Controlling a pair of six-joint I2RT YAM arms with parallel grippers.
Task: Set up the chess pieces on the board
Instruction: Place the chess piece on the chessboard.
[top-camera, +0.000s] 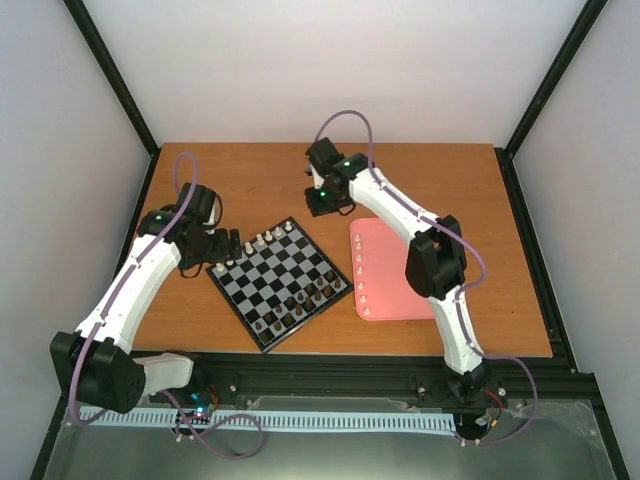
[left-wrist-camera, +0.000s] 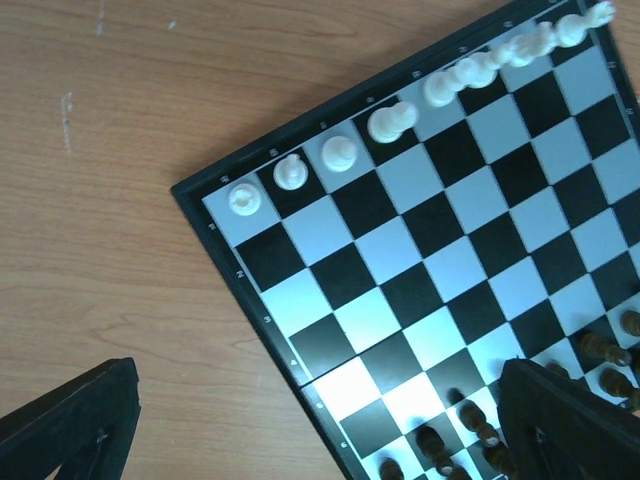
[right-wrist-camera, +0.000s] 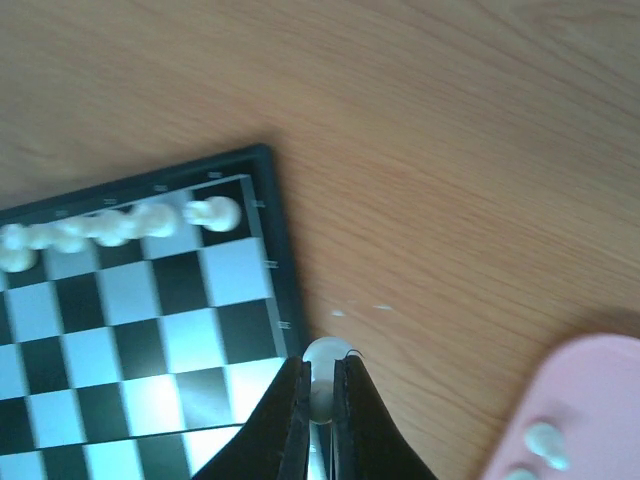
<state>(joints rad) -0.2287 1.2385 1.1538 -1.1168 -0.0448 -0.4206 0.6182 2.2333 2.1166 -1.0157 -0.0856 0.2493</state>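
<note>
The empty light square by the corner piece (top-camera: 296, 236) (right-wrist-camera: 237, 271) lies below my right gripper, to its left in the top view, so I should swing over it, lower and release.
The board (top-camera: 277, 276) lies at the table's middle left. A row of several cream-white chess pieces (top-camera: 264, 240) stands along its far edge, also seen in the left wrist view (left-wrist-camera: 340, 155) and the right wrist view (right-wrist-camera: 212, 212). My right gripper (right-wrist-camera: 322, 368) is shut on one white piece (right-wrist-camera: 326, 354) and hangs above the table just off the board's far right corner (right-wrist-camera: 268, 160); from above, this gripper (top-camera: 326, 203) shows beyond the board. My left gripper (left-wrist-camera: 320, 425) is open over the board's left side, holding nothing, and lies at the board's left corner (top-camera: 226, 247).
A pink tray (top-camera: 395, 265) to the right of the board carries several white pieces (top-camera: 361, 272) along its left edge; its corner (right-wrist-camera: 590, 400) shows in the right wrist view. Dark brown pieces (top-camera: 300, 305) stand on the board's near rows (left-wrist-camera: 470, 420).
</note>
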